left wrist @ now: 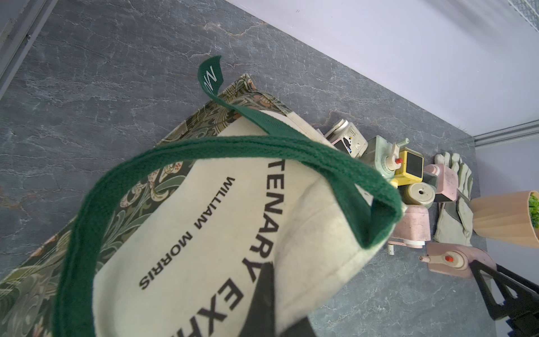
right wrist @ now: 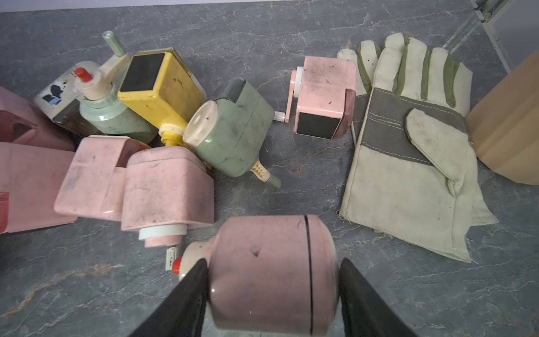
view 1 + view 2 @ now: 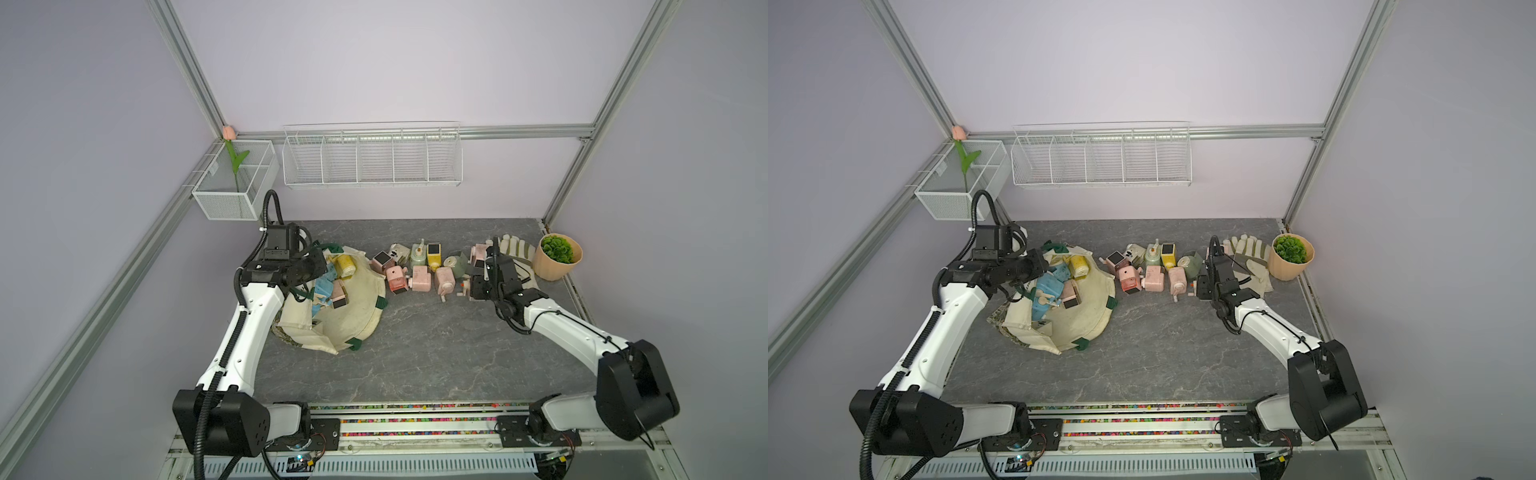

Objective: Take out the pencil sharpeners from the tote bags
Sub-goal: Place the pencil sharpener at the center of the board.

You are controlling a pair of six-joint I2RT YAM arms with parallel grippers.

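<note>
My right gripper brings the pink sharpener down onto the bare tabletop between the grouped sharpeners and the gloves next and releases it, because that gap is empty.
The cream tote bag (image 3: 361,307) (image 3: 1092,307) lies slumped open at the table's left, with yellow (image 3: 345,266), blue (image 3: 322,286) and pink (image 3: 340,296) pencil sharpeners in its mouth. My left gripper (image 3: 309,270) (image 1: 277,306) is shut on the bag's cream rim beside the green handle (image 1: 262,148). Several more sharpeners (image 3: 415,268) (image 2: 163,96) lie grouped on the table's middle back. My right gripper (image 3: 478,286) (image 2: 272,268) is shut on a pink sharpener (image 2: 262,253) (image 1: 455,262) low over the table at the group's right end.
Pale work gloves (image 3: 515,253) (image 2: 408,163) and a tan plant pot (image 3: 557,259) sit just behind and right of the right gripper. A wire rack (image 3: 372,156) hangs on the back wall and a mesh basket (image 3: 235,183) with a tulip on the left wall.
</note>
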